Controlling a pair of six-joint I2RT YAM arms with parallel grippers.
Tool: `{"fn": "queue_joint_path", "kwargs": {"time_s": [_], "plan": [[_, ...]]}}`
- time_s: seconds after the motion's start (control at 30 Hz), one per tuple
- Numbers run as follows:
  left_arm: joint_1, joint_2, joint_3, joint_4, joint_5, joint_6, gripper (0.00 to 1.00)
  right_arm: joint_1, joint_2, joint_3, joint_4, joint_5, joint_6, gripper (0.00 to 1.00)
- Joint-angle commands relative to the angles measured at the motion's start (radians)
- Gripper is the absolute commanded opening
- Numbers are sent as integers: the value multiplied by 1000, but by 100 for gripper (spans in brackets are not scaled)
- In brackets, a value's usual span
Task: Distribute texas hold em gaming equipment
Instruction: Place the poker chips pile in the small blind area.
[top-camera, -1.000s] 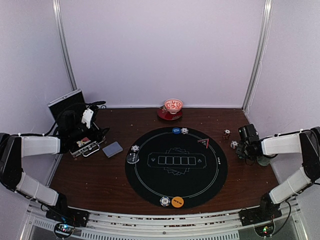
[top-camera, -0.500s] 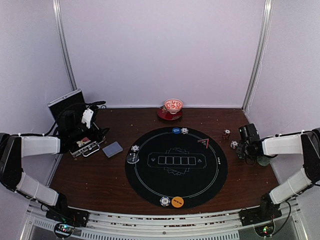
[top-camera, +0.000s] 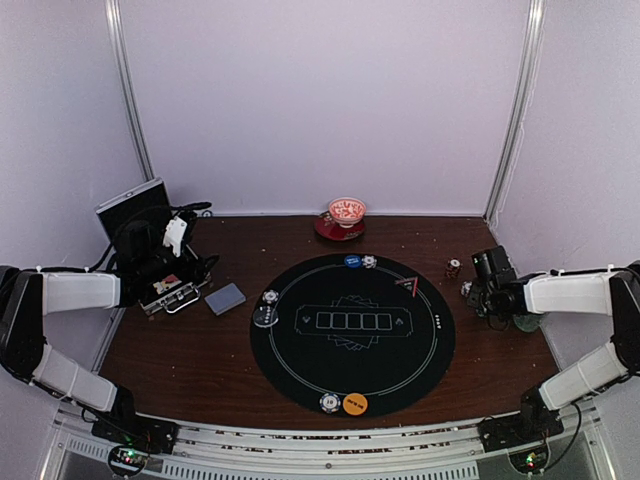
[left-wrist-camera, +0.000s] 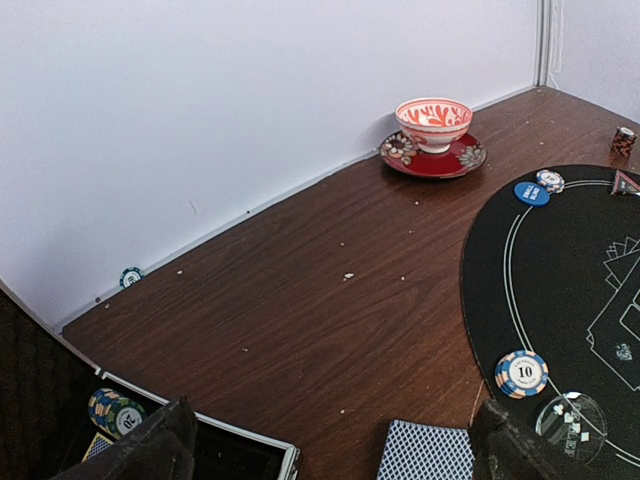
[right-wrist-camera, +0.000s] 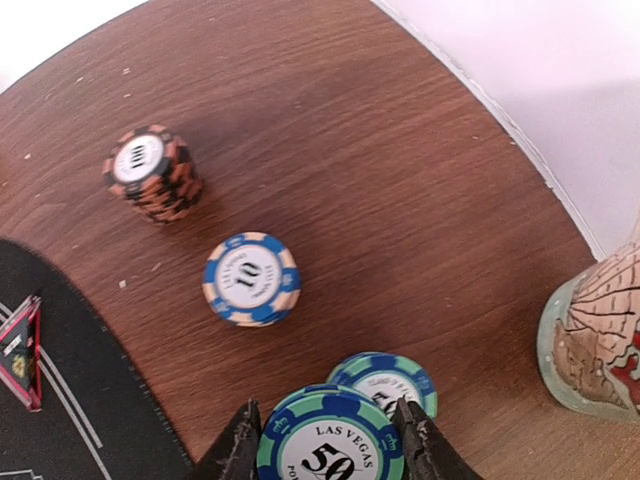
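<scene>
I will next move my right gripper to the left in the top view to release the green-and-blue chip, since the mat's far edge near the blue disc is that way.
My right gripper (right-wrist-camera: 328, 432) is shut on a green-and-blue "50" poker chip (right-wrist-camera: 330, 445), low over the wood at the table's right side (top-camera: 482, 291). A second green chip (right-wrist-camera: 392, 377) lies just behind it. A blue "10" chip (right-wrist-camera: 251, 279) and an orange-black chip stack (right-wrist-camera: 152, 172) sit further off. My left gripper (left-wrist-camera: 330, 452) is open and empty, over the edge of a chip case (left-wrist-camera: 115, 412), with the grey-blue card deck (left-wrist-camera: 425, 452) on the table beside the case. Blue (top-camera: 352, 261) and orange (top-camera: 354, 404) marker discs and chips lie on the black mat (top-camera: 300, 350).
A red-and-white bowl on a saucer (top-camera: 346, 212) stands at the back wall. A patterned vase (right-wrist-camera: 600, 340) stands right of my right gripper. A pink-edged triangle (right-wrist-camera: 22, 352) lies on the mat's rim. A stray chip (left-wrist-camera: 130, 277) lies by the wall.
My right gripper has shifted a little to the left, toward the mat, and now is closer to the blue chip in the top view. The left arm has not moved.
</scene>
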Motion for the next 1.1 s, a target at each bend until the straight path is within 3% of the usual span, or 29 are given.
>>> {"fn": "queue_joint_path", "kwargs": {"time_s": [0.0, 0.2, 0.77, 1.07], "plan": [[0, -4, 27, 15, 11, -3, 98, 52, -26, 70, -26, 14, -24, 28], [0, -1, 28, 16, 10, -3, 98, 138, 38, 206, -91, 23, -39, 27], [0, 11, 30, 19, 4, 1, 98, 235, 590, 809, -99, -95, -189, 27], [0, 15, 32, 21, 7, 5, 98, 238, 750, 943, -92, -146, -238, 29]]}}
